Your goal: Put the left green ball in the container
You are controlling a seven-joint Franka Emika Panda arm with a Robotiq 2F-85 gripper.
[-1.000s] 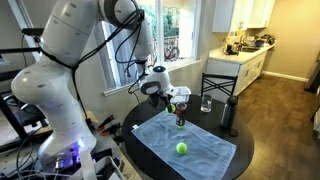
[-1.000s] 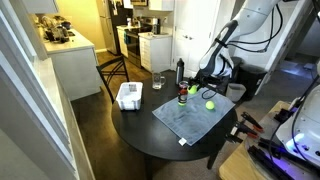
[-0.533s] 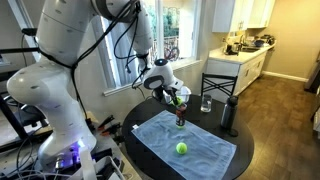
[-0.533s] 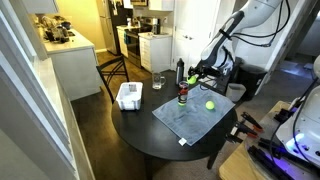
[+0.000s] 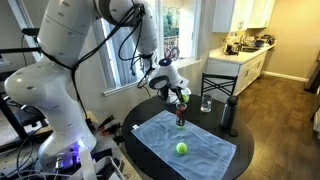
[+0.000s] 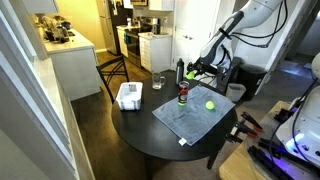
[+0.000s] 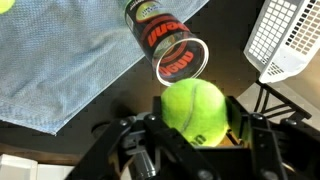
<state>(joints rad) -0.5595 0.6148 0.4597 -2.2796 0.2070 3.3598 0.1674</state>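
My gripper is still off-center from the small dark jar's opening and needs to move slightly outward and down until the yellow-green ball [image 7: 194, 106] sits over it.
My gripper [image 7: 196, 126] is shut on a yellow-green ball [image 7: 194, 106] and holds it in the air above the round table. It shows in both exterior views [image 5: 180, 95] [image 6: 196, 70], just above a small dark jar [image 5: 180, 116]. The ball that looks like it lies on the blue towel [image 5: 181, 148] [image 6: 210, 104]. The whitish square container [image 6: 129, 96] stands on the table's far side from the arm. In the wrist view it shows as a white latticed tub [image 7: 282, 40] at the upper right.
The small dark jar [image 6: 183, 96] [image 7: 170, 50] stands at the edge of the blue towel [image 6: 195, 116]. A clear glass [image 6: 158, 81] and a tall dark bottle [image 5: 229, 114] stand near the table edge. A chair [image 6: 112, 72] stands behind the table.
My gripper, shut on the ball, has risen and moved toward the small dark jar, to above it. The ball on the towel has not moved.
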